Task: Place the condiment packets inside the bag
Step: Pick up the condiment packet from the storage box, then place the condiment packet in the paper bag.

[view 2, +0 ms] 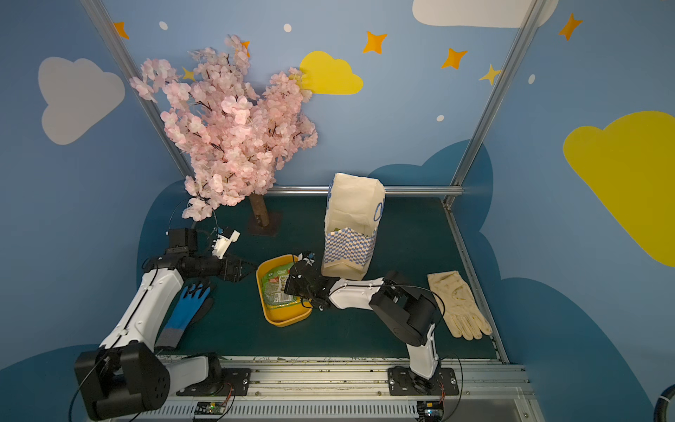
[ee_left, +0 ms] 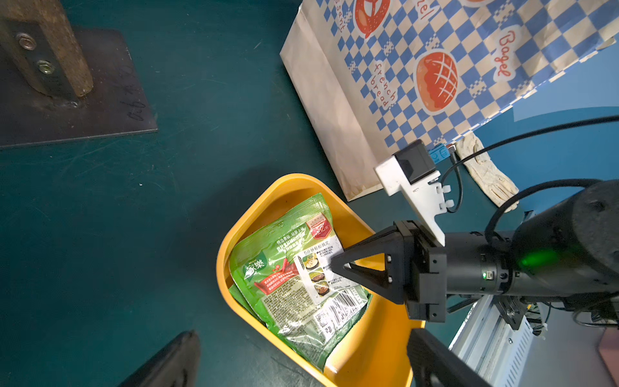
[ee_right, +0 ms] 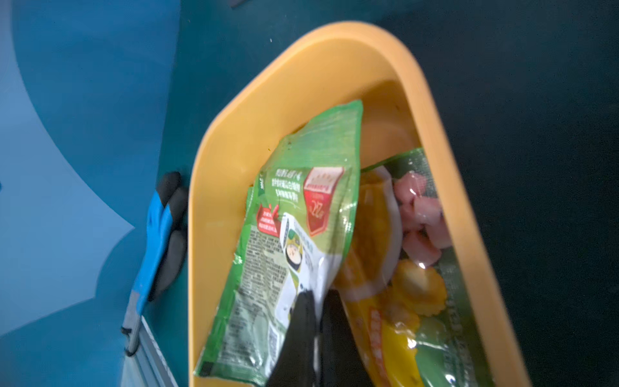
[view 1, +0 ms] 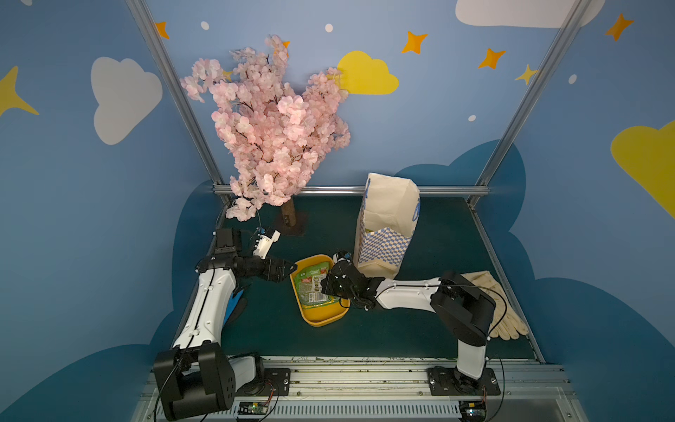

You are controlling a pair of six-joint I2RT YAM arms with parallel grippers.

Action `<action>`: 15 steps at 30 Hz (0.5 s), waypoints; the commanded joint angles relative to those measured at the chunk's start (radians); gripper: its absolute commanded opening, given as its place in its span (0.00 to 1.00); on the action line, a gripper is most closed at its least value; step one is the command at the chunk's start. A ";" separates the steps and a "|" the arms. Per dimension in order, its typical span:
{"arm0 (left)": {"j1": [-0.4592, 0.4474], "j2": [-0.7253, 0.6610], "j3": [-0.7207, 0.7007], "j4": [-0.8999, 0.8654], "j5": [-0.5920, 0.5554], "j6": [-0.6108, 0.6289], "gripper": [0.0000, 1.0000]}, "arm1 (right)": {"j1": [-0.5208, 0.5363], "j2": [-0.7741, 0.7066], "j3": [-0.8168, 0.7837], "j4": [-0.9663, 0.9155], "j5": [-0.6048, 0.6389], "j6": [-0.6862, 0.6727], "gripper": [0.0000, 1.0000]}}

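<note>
I will lift the top packet clear of the tray [view 1: 321, 321] and move my right gripper outward over the bag's opening to let the packet go, because the bag's opening is higher and farther outward.
Two green condiment packets [view 1: 310, 288] [view 2: 274, 288] lie stacked in a yellow tray [view 1: 321, 321]. My right gripper [ee_right: 318, 301] is shut on the edge of the top condiment packet [ee_right: 294, 217], barcode side up, and tilts it off the one beneath [ee_right: 418, 268]. The left wrist view shows the same pinch, with the right gripper [ee_left: 335, 264] on the top packet [ee_left: 284, 278]. The bag [view 1: 383, 241] [view 2: 350, 241] stands upright and open-mouthed just behind the tray. My left gripper [view 1: 292, 268] [ee_left: 303, 335] hovers open at the tray's left rim, holding nothing.
A pink blossom tree [view 1: 274, 128] on a metal base plate [ee_left: 83, 100] stands at the back left. A blue glove [view 2: 186, 310] lies under my left arm. A cream glove [view 2: 456, 303] lies at the right edge, beside my right arm.
</note>
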 commanded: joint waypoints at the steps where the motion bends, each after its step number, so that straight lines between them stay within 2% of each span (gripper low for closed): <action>1: 0.004 -0.017 -0.010 -0.023 -0.002 0.024 1.00 | 0.001 -0.072 -0.014 0.020 0.036 -0.031 0.00; 9: 0.006 -0.009 -0.008 -0.003 -0.043 0.004 1.00 | 0.022 -0.309 -0.020 -0.131 0.131 -0.175 0.00; 15: 0.006 -0.012 -0.015 0.005 -0.038 0.001 1.00 | 0.052 -0.497 0.048 -0.299 0.200 -0.316 0.00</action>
